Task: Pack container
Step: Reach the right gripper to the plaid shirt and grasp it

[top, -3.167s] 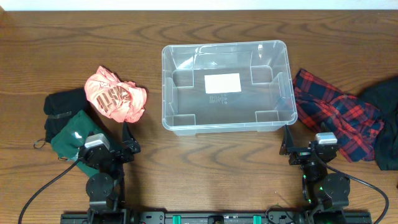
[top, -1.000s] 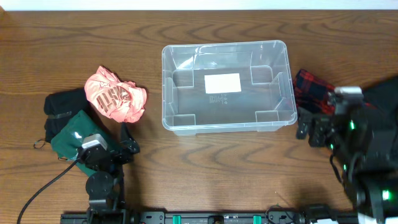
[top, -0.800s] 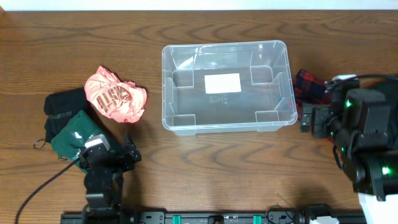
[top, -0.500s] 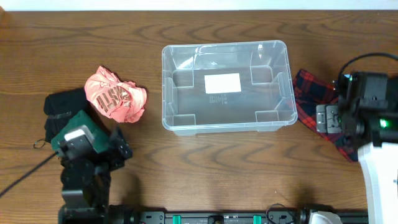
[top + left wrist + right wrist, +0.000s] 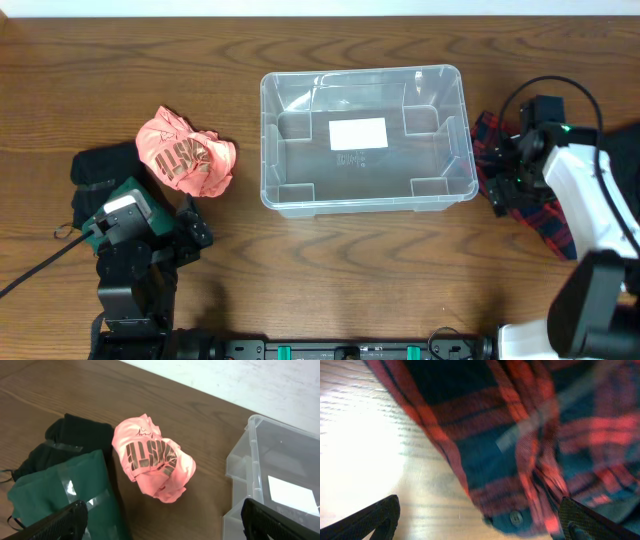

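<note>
The right gripper lowers next with its fingers open onto the buttoned edge of the plaid shirt below it, since that cloth shows between my fingertips.
The clear plastic container [image 5: 360,140] stands empty at the table's middle, with a white label on its base; its left end shows in the left wrist view [image 5: 280,475]. My left gripper [image 5: 195,225] is open and empty, in front of a crumpled pink garment [image 5: 185,152] [image 5: 152,457]. My right gripper [image 5: 500,180] is open and empty, right of the container. It hovers close over a red and navy plaid shirt [image 5: 525,200] [image 5: 520,435]. In the right wrist view, the shirt's buttoned edge lies between the spread fingertips [image 5: 365,520].
A dark green garment [image 5: 125,192] [image 5: 60,495] and a black garment [image 5: 100,165] [image 5: 70,442] lie left of the pink one. Another dark garment [image 5: 625,145] lies at the far right, partly under my right arm. Bare wooden tabletop [image 5: 350,270] lies in front of the container.
My right arm has swung up from the front edge to just over the plaid shirt beside the container. My left arm has risen and shifted left over the green garment.
</note>
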